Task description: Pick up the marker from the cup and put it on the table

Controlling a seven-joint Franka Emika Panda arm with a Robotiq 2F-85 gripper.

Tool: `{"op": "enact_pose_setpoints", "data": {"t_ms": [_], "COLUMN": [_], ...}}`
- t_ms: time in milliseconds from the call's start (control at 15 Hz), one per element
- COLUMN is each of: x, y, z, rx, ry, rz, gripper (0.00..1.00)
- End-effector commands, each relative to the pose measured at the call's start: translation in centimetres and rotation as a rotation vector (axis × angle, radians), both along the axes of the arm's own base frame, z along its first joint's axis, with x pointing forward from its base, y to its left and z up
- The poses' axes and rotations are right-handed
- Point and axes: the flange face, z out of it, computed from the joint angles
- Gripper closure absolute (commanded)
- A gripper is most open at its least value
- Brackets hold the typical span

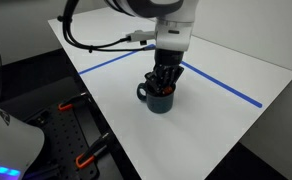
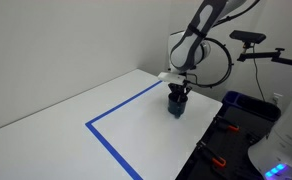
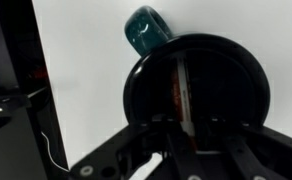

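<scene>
I next lift the marker [image 3: 182, 85] clear of the cup's enclosing rim, cross to the bare tabletop right of my gripper in the wrist view, lower and release it.
The dark navy cup [image 1: 158, 100] stands on the white table [image 1: 226, 125] near the corner of the blue tape lines; it shows in both exterior views [image 2: 176, 107]. In the wrist view I look down into the cup [image 3: 146, 75], its handle pointing up in the picture. The marker [image 3: 182, 85], orange-brown with a white end, leans inside the cup. My gripper [image 1: 164, 82] [image 2: 178, 95] reaches down into the cup's mouth. In the wrist view its fingers [image 3: 184, 125] close in on both sides of the marker's upper end and appear shut on it.
Blue tape lines [image 1: 226, 88] [image 2: 111, 140] form an angle on the table. A black perforated bench with orange clamps [image 1: 71, 130] [image 2: 236, 140] adjoins the table edge close to the cup. White tabletop [image 3: 86, 60] lies beside the cup.
</scene>
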Motion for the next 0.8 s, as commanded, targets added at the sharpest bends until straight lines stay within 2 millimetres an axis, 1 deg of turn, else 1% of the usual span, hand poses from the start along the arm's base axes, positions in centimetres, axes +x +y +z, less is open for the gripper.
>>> {"op": "enact_pose_setpoints", "data": {"t_ms": [0,267,533,733], "x": [0.5,0.8,1.1,1.4], "y": [0.5,0.7,0.8,1.1], "z": [1.0,3.4,7.2,10.5], "rx": [0.0,-0.002,-0.028,-0.052], "ry": [-0.035,-0.056,-0.068,-0.073], "rz": [-0.023,-0.016,-0.022,-0.008], "gripper": [0.95,0.95,0.95,0.95]}}
